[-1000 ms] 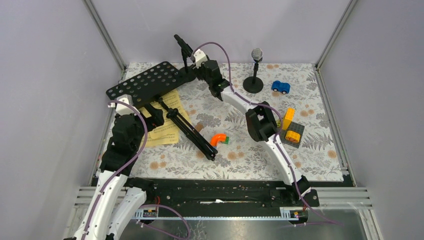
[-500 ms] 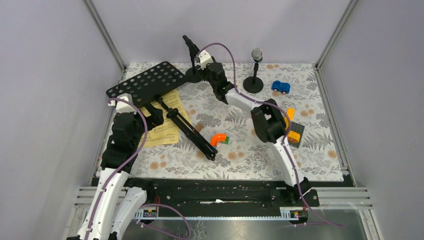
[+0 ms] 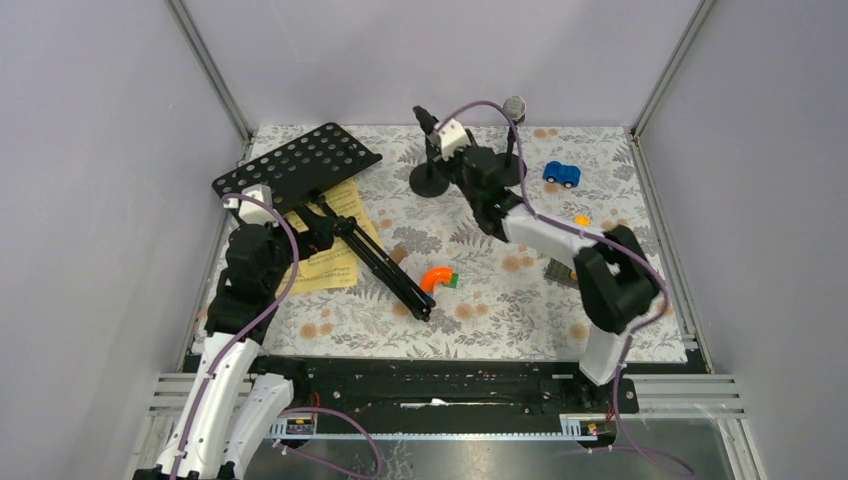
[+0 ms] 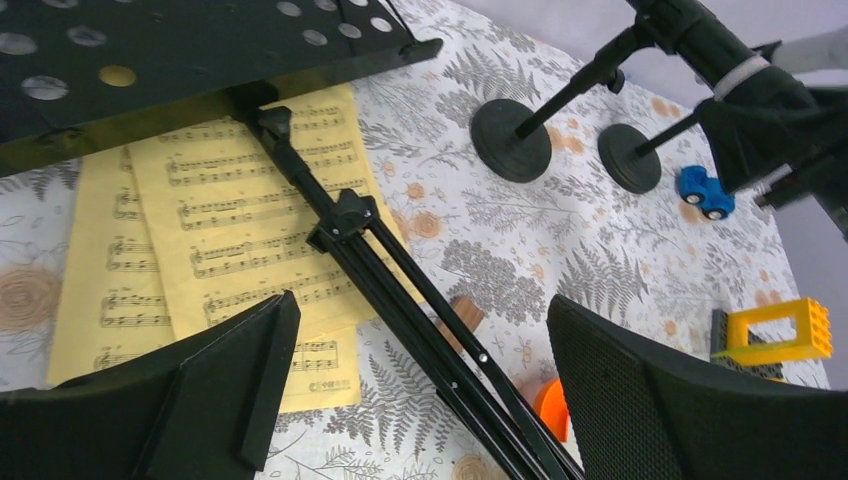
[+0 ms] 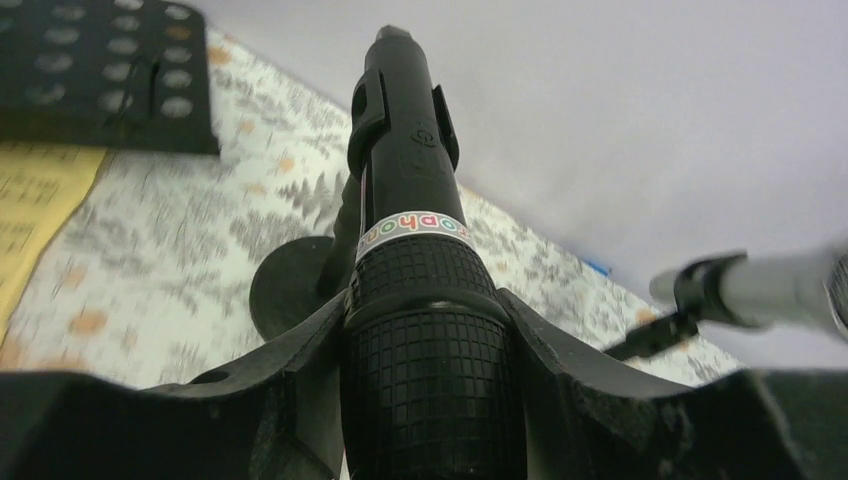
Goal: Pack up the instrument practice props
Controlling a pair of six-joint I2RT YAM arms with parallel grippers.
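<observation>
I should next move my right gripper back with the black microphone in its holder [image 3: 429, 180] and let go of it there, because the mat [image 3: 461, 256] beside the orange curved block is clear.
My right gripper [image 3: 447, 141] is shut on the black microphone [image 5: 420, 300], which still sits in its round-based holder [image 3: 429, 180]. The silver microphone [image 3: 514, 106] stands in its holder [image 4: 630, 158] just to the right. The black perforated music rack [image 3: 296, 165] lies tipped at the far left, its folded legs [image 3: 385, 265] stretching towards the middle. Yellow sheet-music pages [image 3: 330, 262] lie under it. My left gripper [image 3: 318, 228] is open and empty, hovering over the rack's legs [image 4: 400, 280].
An orange curved block [image 3: 436, 278] lies by the end of the legs. A blue toy car [image 3: 561, 174] sits at the far right. A yellow and grey brick [image 4: 780, 335] lies at the right, mostly hidden behind my right arm in the top view. Walls enclose the mat.
My right gripper has carried the black microphone and its holder rightwards, from beside the rack to next to the silver microphone. The right elbow swung right. The left arm has barely moved.
</observation>
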